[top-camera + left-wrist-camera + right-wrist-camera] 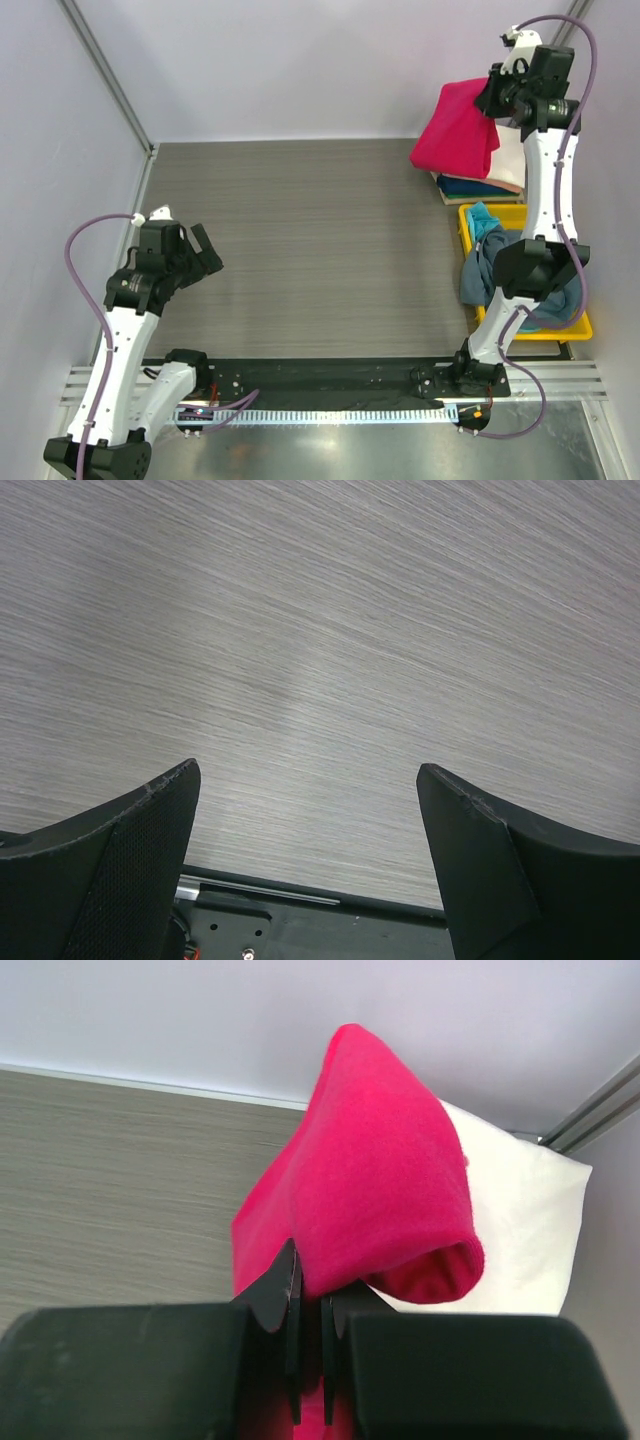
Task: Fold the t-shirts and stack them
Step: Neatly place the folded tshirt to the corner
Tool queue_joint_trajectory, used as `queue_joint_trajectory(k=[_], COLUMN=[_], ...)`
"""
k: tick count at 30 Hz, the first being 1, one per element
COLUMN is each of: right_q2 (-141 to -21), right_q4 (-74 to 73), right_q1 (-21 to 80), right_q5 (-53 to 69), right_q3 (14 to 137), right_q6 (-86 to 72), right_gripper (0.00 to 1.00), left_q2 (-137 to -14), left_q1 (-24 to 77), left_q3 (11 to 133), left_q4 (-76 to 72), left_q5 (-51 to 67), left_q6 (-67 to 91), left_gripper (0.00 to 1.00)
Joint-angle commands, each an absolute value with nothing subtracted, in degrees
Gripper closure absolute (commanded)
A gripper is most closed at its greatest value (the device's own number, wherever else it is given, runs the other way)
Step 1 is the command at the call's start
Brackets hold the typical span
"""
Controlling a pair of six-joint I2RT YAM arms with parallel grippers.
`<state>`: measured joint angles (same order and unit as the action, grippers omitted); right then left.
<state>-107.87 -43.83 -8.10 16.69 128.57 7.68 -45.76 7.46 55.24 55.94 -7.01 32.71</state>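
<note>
Next, my right gripper moves to the right in the top view and down, then releases, since the uncovered cream-white t-shirt lies below it on that side.
My right gripper (493,99) (311,1295) is shut on a fold of the crimson-pink t-shirt (456,131) (378,1175) and holds it up at the far right corner, so that it drapes over a stack. In that stack a cream-white t-shirt (511,162) (512,1222) lies on a navy one (474,186). A slate blue-grey t-shirt (479,272) and a teal one (484,220) hang out of the yellow tray (527,329). My left gripper (206,251) (308,780) hovers open over the bare table at the near left, with nothing between its fingers (150,830).
The grey wood-grain table (310,230) runs between the arms. White walls close in the back and both sides. The yellow tray sits along the right edge next to the right arm's base. A black mounting rail (300,920) lies at the near edge.
</note>
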Motion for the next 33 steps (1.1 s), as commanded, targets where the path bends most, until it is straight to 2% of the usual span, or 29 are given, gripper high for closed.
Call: queue_joint_trajectory(k=[1,10,19,29,33], right_q2=[-108.0,-113.9,-123.7,-127.8,-128.8], right_q4=[-41.0,-41.7,-41.5,-35.0,-23.8], right_q1=[-10.0,-14.6,-15.6,-21.7,-26.1], right_q5=[22.0,29.3,39.4,43.2,52.6], right_q3=[133.6,138.5,150.1,147.3,144.3], right_q6=[6.2,4.6,10.7,12.0,4.3], right_gripper=[0.99,0.99,0.99,0.99,0.99], left_q2=[-45.8,-46.9,-47.0,-48.1,-48.1], left_q1=[7.2,7.2,7.2,7.3,7.3], left_q3=[55.2,55.3,55.3,55.3,55.3], left_q4=[53.8,53.9,54.1,54.2,54.3], left_q5=[-8.1,-7.8,-8.6,-8.8,-9.1], left_q6=[33.3,33.2,33.5,33.7,33.7], left_gripper=[0.11,0.11,0.12,0.12,0.12])
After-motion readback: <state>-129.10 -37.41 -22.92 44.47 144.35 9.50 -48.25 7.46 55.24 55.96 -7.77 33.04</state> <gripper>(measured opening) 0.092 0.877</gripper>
